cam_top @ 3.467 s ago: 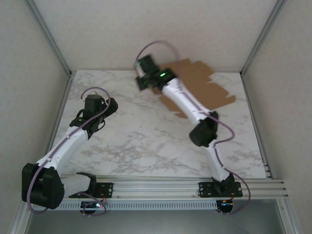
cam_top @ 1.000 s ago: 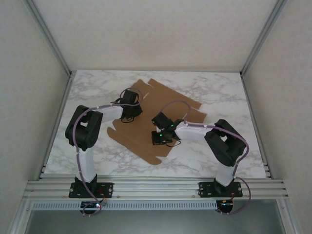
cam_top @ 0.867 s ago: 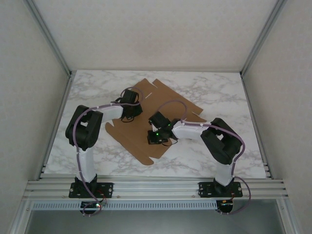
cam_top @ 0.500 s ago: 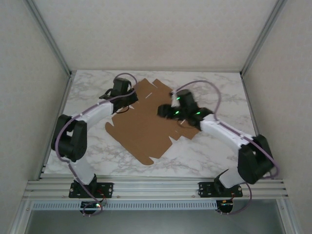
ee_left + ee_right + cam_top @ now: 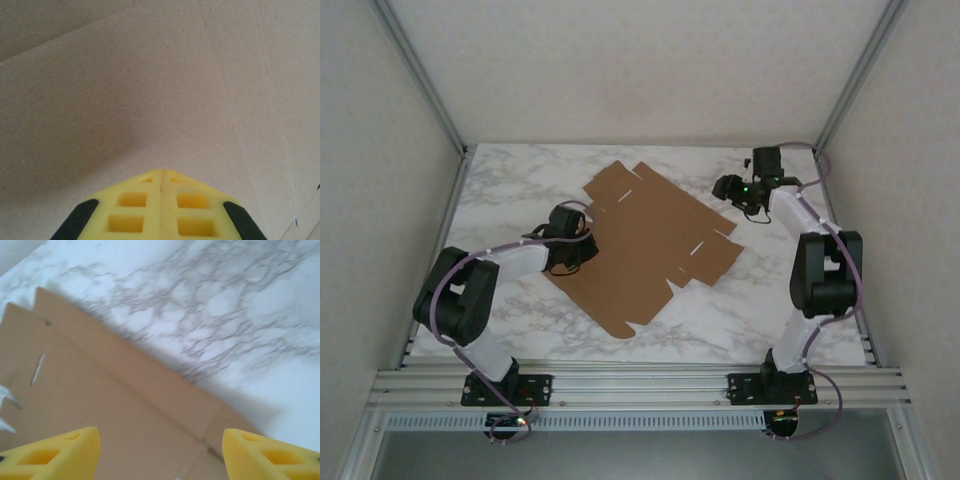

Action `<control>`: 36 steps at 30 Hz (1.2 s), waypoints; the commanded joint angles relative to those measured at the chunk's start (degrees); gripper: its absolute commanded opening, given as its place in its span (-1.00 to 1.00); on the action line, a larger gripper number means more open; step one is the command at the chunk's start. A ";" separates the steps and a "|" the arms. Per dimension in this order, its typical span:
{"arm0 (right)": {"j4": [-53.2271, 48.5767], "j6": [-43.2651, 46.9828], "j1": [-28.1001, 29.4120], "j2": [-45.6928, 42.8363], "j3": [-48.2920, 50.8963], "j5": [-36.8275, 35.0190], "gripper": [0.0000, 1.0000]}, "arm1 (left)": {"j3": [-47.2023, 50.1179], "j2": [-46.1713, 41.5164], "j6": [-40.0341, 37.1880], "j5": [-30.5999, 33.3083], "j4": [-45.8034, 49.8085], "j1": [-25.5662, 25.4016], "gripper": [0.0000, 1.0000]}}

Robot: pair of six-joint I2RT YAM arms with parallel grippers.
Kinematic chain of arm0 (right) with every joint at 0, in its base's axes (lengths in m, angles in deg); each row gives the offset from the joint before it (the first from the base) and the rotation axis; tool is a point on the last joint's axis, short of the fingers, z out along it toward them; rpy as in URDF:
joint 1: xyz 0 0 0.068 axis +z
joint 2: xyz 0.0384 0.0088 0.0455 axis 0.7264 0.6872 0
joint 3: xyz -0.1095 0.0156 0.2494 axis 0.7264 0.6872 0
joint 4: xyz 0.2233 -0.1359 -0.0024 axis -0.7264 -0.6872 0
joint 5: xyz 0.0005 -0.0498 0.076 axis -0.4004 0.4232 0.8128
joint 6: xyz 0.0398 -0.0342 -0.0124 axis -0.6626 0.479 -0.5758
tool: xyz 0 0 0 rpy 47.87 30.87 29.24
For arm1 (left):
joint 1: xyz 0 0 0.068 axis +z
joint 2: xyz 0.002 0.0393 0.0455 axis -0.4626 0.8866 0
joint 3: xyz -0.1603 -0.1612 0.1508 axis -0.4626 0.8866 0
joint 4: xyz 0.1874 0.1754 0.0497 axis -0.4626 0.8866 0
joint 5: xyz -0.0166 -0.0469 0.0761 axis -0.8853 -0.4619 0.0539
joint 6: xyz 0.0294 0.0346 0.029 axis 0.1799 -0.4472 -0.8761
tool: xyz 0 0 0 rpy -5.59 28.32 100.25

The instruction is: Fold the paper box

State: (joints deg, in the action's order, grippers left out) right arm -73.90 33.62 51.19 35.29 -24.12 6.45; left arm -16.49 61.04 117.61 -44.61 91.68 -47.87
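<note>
My open, empty fingers are still in the air off the cardboard's edge, so I will lower my right gripper and bring it back onto the long narrow flap's near end (image 5: 731, 226) (image 5: 214, 405).
The paper box (image 5: 645, 240) lies as a flat brown cardboard sheet in the middle of the marble table, its flaps and tabs spread out. My left gripper (image 5: 578, 252) rests at the sheet's left edge. In the left wrist view its yellow fingers (image 5: 161, 176) are shut together, empty, just over bare cardboard (image 5: 150, 90). My right gripper (image 5: 725, 187) hovers off the sheet's far right corner. In the right wrist view its yellow fingertips (image 5: 65, 450) stand wide apart and open above the cardboard's edge (image 5: 130, 405), with nothing between them.
White marble tabletop (image 5: 760, 290) surrounds the sheet, with bare room at the front and far left. Aluminium frame posts (image 5: 850, 90) and white walls close in the sides and back. A rail (image 5: 640, 385) runs along the near edge.
The right arm has swung from the sheet's middle out to the far right and its jaws have opened. The left arm drew back from the far left corner to the left edge.
</note>
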 commanded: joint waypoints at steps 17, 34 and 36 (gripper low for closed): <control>-5.11 3.38 -6.56 13.37 -2.57 17.81 0.31 | -10.86 13.30 -3.52 2.75 4.76 3.07 -1.00; -2.97 3.11 -5.57 16.46 -0.60 19.89 0.05 | -12.60 14.74 -8.38 4.14 7.11 4.68 -1.00; -2.92 3.29 -5.66 14.95 0.22 17.11 0.05 | -12.68 14.43 -8.85 4.76 7.47 4.81 -1.00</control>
State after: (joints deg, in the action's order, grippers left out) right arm -75.47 36.66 44.37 50.72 -26.18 25.20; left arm -28.94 73.67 110.68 -42.36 94.19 -43.54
